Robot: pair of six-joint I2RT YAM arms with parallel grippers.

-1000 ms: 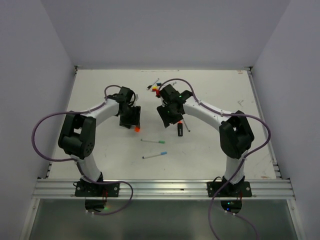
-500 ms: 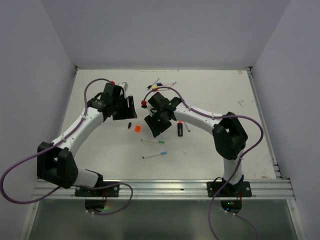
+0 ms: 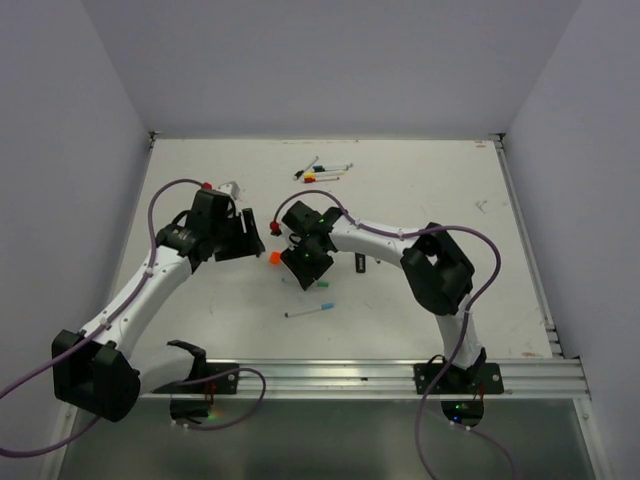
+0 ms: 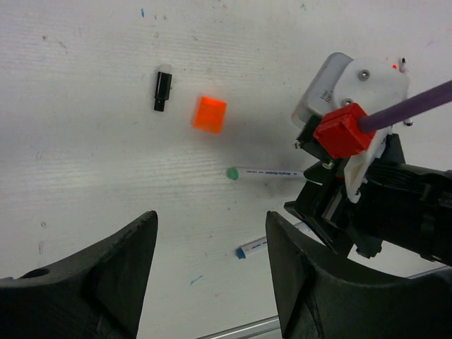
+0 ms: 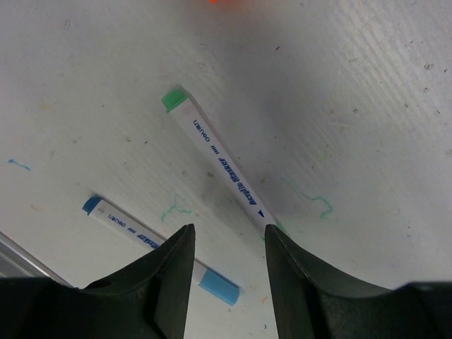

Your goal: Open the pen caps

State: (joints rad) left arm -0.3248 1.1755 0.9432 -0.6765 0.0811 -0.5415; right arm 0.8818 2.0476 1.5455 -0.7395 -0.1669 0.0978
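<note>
The right gripper will next lower onto the pen and close there, since the white pen's printed body point(image 5: 253, 203) lies below its open fingers, and the pen's green ends will stay uncovered.
A chunky orange cap point(image 3: 274, 257) lies loose on the table between my two grippers and shows again in the left wrist view point(image 4: 210, 114). The left gripper point(image 3: 246, 238) point(image 4: 212, 220) is open and empty, hovering left of the cap. The right gripper point(image 3: 300, 256) point(image 5: 227, 233) is open, low over a thin white pen with a green end point(image 5: 219, 166) point(image 4: 272, 171) point(image 3: 322, 285). A blue-capped pen point(image 5: 152, 241) point(image 3: 310, 311) lies nearer the front. The black highlighter body point(image 3: 359, 262) rests to the right of the right gripper.
A small black piece with a pale end point(image 4: 163, 87) lies left of the orange cap. Several more pens point(image 3: 322, 172) sit in a cluster at the back of the table. Grey walls close in both sides, and a metal rail point(image 3: 330, 375) runs along the near edge.
The right gripper has swung left and nearer, from beside the highlighter to over the green-ended pen. The left arm has stretched out to the left and its jaws have widened slightly. The orange cap has stayed put.
</note>
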